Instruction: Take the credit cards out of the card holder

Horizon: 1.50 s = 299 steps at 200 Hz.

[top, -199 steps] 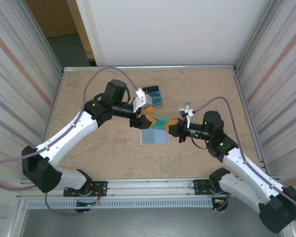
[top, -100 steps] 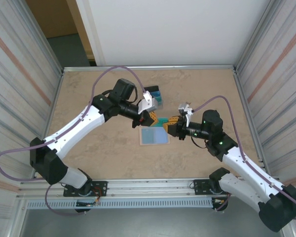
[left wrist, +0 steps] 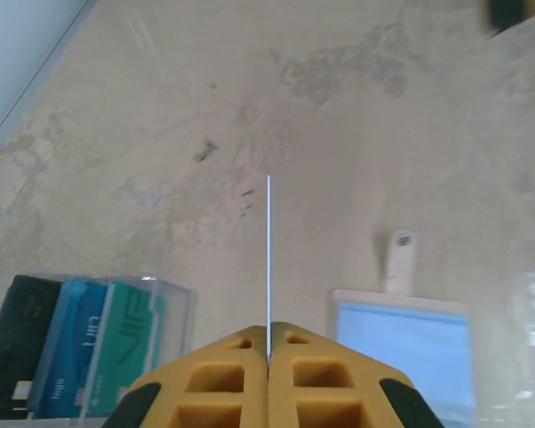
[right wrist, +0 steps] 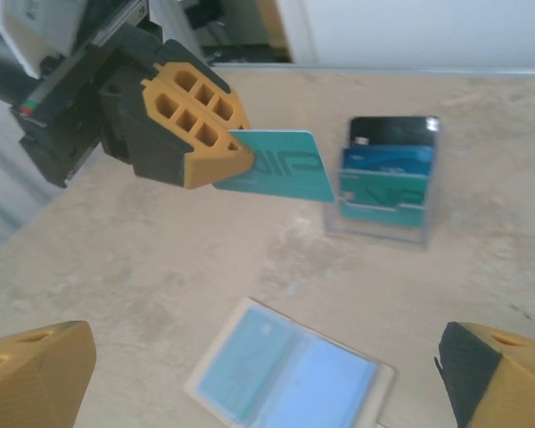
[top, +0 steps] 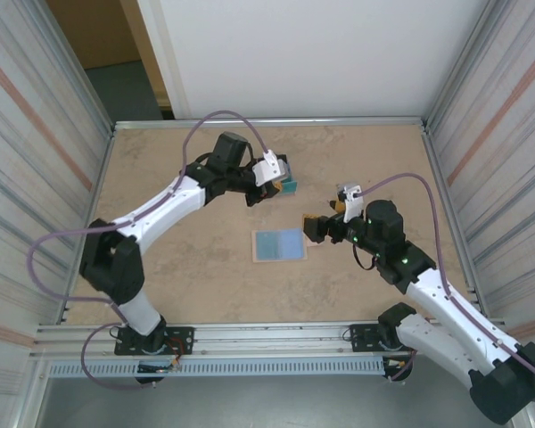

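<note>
The left gripper moves outward next, lowers the held card into the stand's empty front space by its teal cards and releases it there.
The card holder [top: 278,243] lies open and flat on the table, pale blue inside up, also seen in the right wrist view [right wrist: 290,374] and the left wrist view [left wrist: 401,343] with its small tab [left wrist: 401,259]. My left gripper [top: 257,192] is shut on a teal credit card [right wrist: 276,165], held above the table behind the holder; its own camera sees the card edge-on [left wrist: 268,250] between the yellow fingers [left wrist: 268,332]. My right gripper [top: 319,225] hovers at the holder's right side, jaws wide apart [right wrist: 267,357], nothing between them.
A clear plastic stand [right wrist: 388,183] with black, blue and teal cards stands at the back of the table, just beyond the held card, and shows at lower left of the left wrist view [left wrist: 80,343]. Metal walls enclose the table on both sides.
The left gripper shut on the teal card and carried it back from the holder toward the clear stand. The right gripper opened, let go of the card and drew slightly right.
</note>
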Each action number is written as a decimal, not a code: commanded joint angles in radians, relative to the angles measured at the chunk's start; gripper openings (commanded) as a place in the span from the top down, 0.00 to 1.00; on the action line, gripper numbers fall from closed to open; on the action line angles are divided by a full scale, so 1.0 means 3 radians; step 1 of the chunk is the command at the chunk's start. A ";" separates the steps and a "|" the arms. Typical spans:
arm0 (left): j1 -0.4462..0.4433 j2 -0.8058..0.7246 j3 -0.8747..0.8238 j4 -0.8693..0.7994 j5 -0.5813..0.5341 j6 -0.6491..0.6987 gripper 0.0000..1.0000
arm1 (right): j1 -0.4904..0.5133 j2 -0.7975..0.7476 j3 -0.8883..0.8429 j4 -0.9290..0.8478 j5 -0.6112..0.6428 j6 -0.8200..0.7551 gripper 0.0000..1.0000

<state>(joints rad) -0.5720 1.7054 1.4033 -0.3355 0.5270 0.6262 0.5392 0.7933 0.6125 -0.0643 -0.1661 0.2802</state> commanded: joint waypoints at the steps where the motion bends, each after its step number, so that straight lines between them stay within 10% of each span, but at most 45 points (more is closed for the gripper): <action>1: 0.0104 0.0300 0.0285 0.0161 -0.0059 0.0189 1.00 | 0.0007 0.0061 0.0147 -0.0213 0.0481 0.0139 0.01; 261: 0.0357 0.1705 0.1244 -0.0012 -0.0116 0.0245 1.00 | 0.0008 0.0137 0.0219 -0.0405 0.0884 0.0383 0.01; 299: 0.0358 0.1698 0.1250 -0.0012 -0.0127 0.0228 0.81 | 0.0007 0.0126 0.0219 -0.0420 0.0866 0.0385 0.01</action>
<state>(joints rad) -0.4721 2.1994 1.7485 -0.3237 0.4774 0.7006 0.5388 0.8318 0.6456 -0.1780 0.0898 0.3676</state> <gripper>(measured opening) 0.169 0.988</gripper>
